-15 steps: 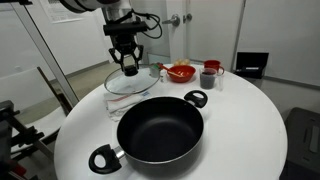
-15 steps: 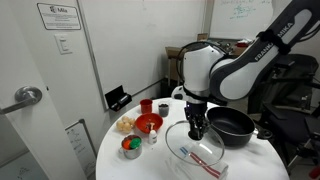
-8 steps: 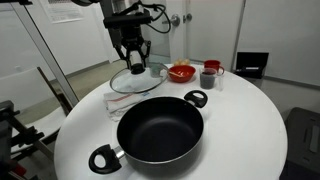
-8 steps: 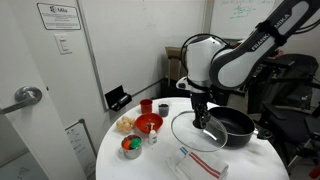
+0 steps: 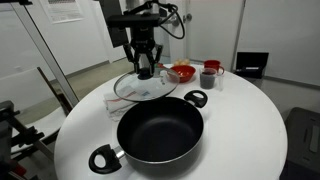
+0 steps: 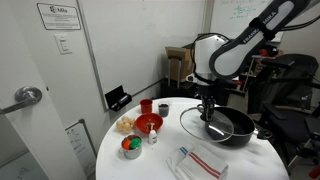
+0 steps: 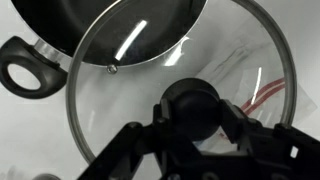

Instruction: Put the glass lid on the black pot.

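The gripper carries the lid across over the pot's open top [image 5: 160,129] next and comes down to release the knob, since the lid hangs high and off-centre there.
My gripper [image 5: 146,68] is shut on the black knob of the glass lid [image 5: 145,87] and holds it in the air, just behind the black pot [image 5: 160,130]. In an exterior view the lid [image 6: 205,124] hangs partly over the pot's rim [image 6: 236,133], with the gripper [image 6: 208,110] on its knob. In the wrist view the jaws [image 7: 198,118] clamp the knob, the lid's glass [image 7: 140,110] fills the frame, and the pot [image 7: 120,25] with one loop handle [image 7: 27,68] lies under its upper edge.
A red bowl [image 5: 181,72] and a red cup [image 5: 209,76] stand behind the pot on the round white table [image 5: 250,130]. A folded cloth with red stripes [image 6: 203,162] lies at the table's front. A small bowl of food [image 6: 131,147] stands near the table's edge.
The gripper has carried the lid up off the striped cloth and sideways toward the pot, so that its edge now overlaps the pot's rim.
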Tool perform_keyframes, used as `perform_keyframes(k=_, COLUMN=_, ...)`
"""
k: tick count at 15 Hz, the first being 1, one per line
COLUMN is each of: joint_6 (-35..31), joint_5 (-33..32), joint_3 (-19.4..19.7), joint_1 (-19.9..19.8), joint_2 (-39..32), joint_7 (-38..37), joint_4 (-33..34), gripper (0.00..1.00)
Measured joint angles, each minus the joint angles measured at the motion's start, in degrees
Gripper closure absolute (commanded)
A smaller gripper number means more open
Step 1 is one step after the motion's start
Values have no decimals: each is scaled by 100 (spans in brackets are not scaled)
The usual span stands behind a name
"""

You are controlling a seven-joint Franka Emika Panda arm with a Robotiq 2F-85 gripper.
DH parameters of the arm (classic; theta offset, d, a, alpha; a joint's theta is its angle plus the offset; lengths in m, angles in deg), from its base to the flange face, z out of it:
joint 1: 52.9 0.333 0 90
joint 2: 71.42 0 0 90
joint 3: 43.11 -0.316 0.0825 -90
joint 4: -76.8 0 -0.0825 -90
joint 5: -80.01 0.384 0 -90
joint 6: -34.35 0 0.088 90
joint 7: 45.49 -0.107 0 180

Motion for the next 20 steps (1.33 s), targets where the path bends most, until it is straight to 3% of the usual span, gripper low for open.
perform_keyframes(k=10, joint_6=-10, joint_5=892, joint_3=115, joint_1=-715, joint_2=-4, joint_7=-430, joint_4=-262, gripper=75)
perform_keyframes(k=20, joint_6=-214, joint_5=1237, joint_3=368, joint_1=-881, joint_2=28, joint_7=-1093, joint_4=-524, gripper=75)
